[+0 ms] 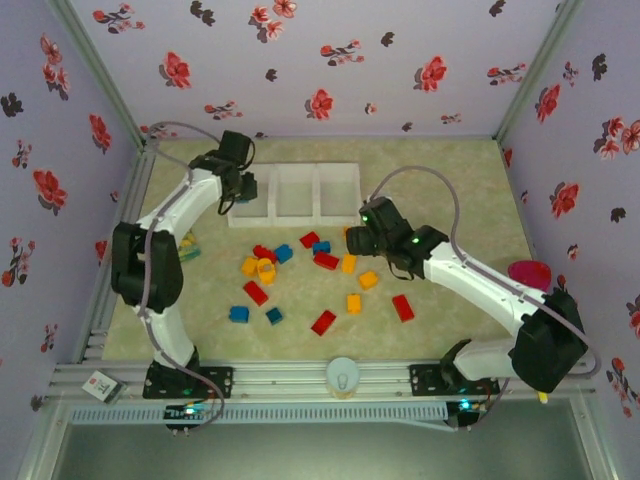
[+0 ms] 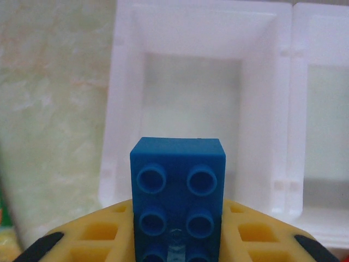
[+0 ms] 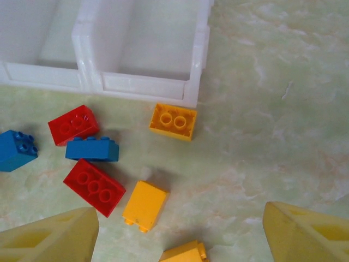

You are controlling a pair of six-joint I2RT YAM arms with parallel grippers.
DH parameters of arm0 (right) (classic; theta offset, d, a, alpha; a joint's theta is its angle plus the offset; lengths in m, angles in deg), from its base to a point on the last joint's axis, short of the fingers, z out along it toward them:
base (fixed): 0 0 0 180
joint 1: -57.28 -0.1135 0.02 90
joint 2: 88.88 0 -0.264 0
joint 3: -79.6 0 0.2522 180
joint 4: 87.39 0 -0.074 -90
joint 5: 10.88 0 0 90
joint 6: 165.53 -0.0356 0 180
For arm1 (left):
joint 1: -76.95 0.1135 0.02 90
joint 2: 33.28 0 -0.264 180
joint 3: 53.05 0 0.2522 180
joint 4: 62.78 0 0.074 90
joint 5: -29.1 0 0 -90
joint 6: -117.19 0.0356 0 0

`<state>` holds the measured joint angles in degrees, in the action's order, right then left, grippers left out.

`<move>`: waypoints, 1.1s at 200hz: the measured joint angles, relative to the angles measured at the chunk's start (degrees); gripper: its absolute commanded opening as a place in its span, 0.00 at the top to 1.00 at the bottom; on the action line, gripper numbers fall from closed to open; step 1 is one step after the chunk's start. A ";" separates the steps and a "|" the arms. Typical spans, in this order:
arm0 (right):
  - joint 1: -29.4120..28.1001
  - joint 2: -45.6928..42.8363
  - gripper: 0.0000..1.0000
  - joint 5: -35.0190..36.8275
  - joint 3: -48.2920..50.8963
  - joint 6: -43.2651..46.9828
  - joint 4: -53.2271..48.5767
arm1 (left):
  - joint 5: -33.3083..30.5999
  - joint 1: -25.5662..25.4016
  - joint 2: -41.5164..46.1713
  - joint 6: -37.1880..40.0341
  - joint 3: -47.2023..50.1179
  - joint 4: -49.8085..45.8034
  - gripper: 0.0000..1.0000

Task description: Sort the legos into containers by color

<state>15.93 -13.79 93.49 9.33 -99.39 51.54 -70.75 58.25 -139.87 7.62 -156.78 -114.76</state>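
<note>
I should next ease my left gripper outward over the middle of the empty bottom of the tray's packet-side section, just outward of it, and release the blue lego [image 2: 177, 191].
My left gripper [image 1: 243, 185] is shut on a blue lego [image 2: 177, 191], studs toward the camera, held over the left compartment of the white containers tray [image 2: 122, 109]. The tray [image 1: 275, 193] lies at the back centre of the table. My right gripper [image 3: 180, 234] is open above the mat, just in front of the tray's right compartment [image 3: 144, 87]. Below it lie a yellow lego on its side [image 3: 144, 204], a yellow one by the tray's corner [image 3: 173, 121], red legos [image 3: 94, 185] and a blue one [image 3: 92, 148]. More legos are scattered mid-table [image 1: 256, 293].
A pink cup [image 1: 529, 272] stands at the right edge by my right arm. A green packet [image 1: 190, 245] lies beside the left arm. A white round object [image 1: 342, 375] sits on the front rail. Flowered walls close in the table on three sides.
</note>
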 measured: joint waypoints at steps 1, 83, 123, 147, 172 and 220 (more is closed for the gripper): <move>-0.04 0.00 0.20 -0.02 0.02 -0.02 0.00 | 0.07 0.00 -0.20 0.11 -0.15 0.09 0.89; -2.23 1.27 0.19 -0.74 0.24 0.07 -0.24 | 3.21 1.16 -9.70 4.66 -9.97 0.48 0.53; -3.50 3.08 0.18 -1.11 -0.57 1.64 -1.07 | 3.54 1.81 -9.53 5.20 -10.12 0.20 0.39; -3.72 4.61 0.18 -1.27 -1.22 2.89 -1.29 | 3.56 1.84 -6.40 5.16 -7.69 -0.13 0.39; -3.72 6.34 0.18 -1.20 -1.95 3.28 -1.60 | 3.74 1.75 1.90 4.66 -2.08 -0.76 0.36; -3.72 10.97 0.22 0.61 -4.81 -1.55 -2.16 | 3.74 -0.17 22.23 1.01 10.71 -0.26 0.30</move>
<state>12.22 -2.81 94.10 4.52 -100.94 49.38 -67.01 58.08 -117.64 8.62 -146.07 -115.02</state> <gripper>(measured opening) 0.784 0.690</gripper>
